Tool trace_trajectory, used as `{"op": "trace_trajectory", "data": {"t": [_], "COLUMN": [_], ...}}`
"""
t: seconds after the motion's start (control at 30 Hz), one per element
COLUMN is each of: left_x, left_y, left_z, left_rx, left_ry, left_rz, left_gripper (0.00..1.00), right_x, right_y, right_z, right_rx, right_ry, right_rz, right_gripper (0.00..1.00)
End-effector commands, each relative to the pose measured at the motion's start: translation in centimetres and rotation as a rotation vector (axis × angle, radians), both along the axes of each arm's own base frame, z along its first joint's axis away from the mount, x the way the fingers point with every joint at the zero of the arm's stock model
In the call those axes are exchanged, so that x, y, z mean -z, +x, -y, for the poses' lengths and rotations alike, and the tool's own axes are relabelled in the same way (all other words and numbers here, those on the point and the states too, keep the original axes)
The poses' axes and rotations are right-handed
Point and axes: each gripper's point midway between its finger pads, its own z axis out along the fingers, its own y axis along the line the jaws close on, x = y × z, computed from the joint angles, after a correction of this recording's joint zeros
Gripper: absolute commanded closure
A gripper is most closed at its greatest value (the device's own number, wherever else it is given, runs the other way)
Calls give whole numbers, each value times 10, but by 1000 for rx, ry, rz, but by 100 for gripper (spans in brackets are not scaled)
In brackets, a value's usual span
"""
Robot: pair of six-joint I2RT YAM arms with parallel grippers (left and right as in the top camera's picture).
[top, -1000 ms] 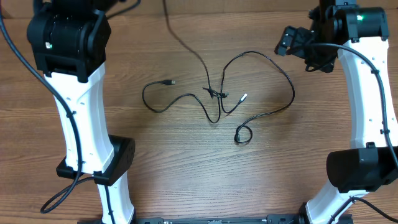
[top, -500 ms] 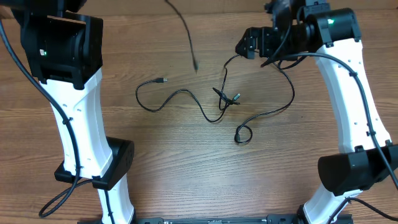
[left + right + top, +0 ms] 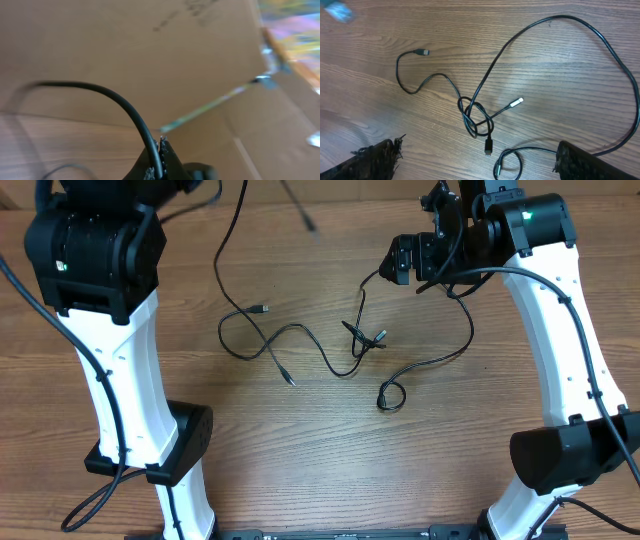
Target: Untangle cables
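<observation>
The left gripper has bare wood below it and to its left in the overhead view, so it should move there, go down and release the cable away from the knot (image 3: 362, 336).
In the left wrist view my left gripper (image 3: 161, 150) is shut on a thin black cable (image 3: 120, 102) that arcs off to the left. Overhead, a black strand (image 3: 222, 265) drops from the top edge through the air and ends in a plug (image 3: 289, 382). A blurred strand end (image 3: 306, 215) hangs in the air. The other cables lie on the wood, crossed in a small knot (image 3: 362, 336) (image 3: 476, 117), with a silvery plug tip (image 3: 517, 102) and a small loop (image 3: 389, 396). My right gripper (image 3: 415, 258) (image 3: 480, 165) hovers open above the knot, holding nothing.
The white left arm (image 3: 110, 360) and right arm (image 3: 570, 350) stand at the table's sides, with their bases at the front edge. A long cable arc (image 3: 468, 320) sweeps under the right arm. Brown cardboard (image 3: 150, 50) fills the left wrist view's background.
The strand that ran from the top into the knot has come out and been lifted. A strand end now hangs above the table. My right gripper has swung left, over the cables.
</observation>
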Motion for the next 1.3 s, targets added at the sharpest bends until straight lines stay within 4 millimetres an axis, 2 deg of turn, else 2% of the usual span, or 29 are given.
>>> {"op": "trace_trajectory", "data": {"t": [0.0, 0.07, 0.13, 0.2, 0.3, 0.43, 0.47, 0.6, 0.77, 0.9, 1.03, 1.1, 1.17, 1.2, 1.27], "left_x": [4, 13, 27, 43, 56, 56, 53, 41, 37, 33, 35, 38, 50, 66, 92], "left_y": [1, 1, 3, 7, 9, 13, 16, 24, 54, 82, 102, 112, 123, 131, 136], "left_z": [-20, -22, -34, -56, -86, -119, -134, -168, -199, -235, -257, -257, -258, -267, -283], "left_rx": [-92, -94, -148, -252, -351, -419, -460, -553, -674, -825, -841, -799, -749, -738, -758], "left_ry": [156, 200, 271, 367, 471, 475, 444, 407, 270, 170, 143, 124, 118, 121, 122], "left_rz": [58, 44, 11, -36, -79, -90, -95, -64, -48, 1, 44, 56, 43, 8, -69], "left_gripper": [96, 95, 96, 96, 96, 96, 96, 96, 96, 96, 96, 96, 96, 95, 95], "right_x": [-10, -11, -10, -9, -9, -10, -10, -10, -10, -10, -8, -8, -8, -8, -7], "right_y": [1, 2, 1, -1, -2, -1, 0, 0, 0, -1, -3, -3, -3, -3, -3], "right_z": [3, 3, 3, 4, 4, 3, 3, 3, 3, 3, 4, 4, 4, 4, 4], "right_rx": [2, 5, 4, 4, 4, 4, 4, 4, 4, 4, 4, 4, 4, 4, 4], "right_ry": [-4, -1, -3, -6, -7, -5, -4, -4, -3, -4, -6, -6, -6, -6, -7], "right_rz": [39, 40, 36, 25, 23, 30, 31, 31, 33, 29, 18, 18, 18, 18, 15], "right_gripper": [0, 0, 0, 0, 0, 0, 0, 0, 0, 0, 0, 0, 0, 0, 0]}}
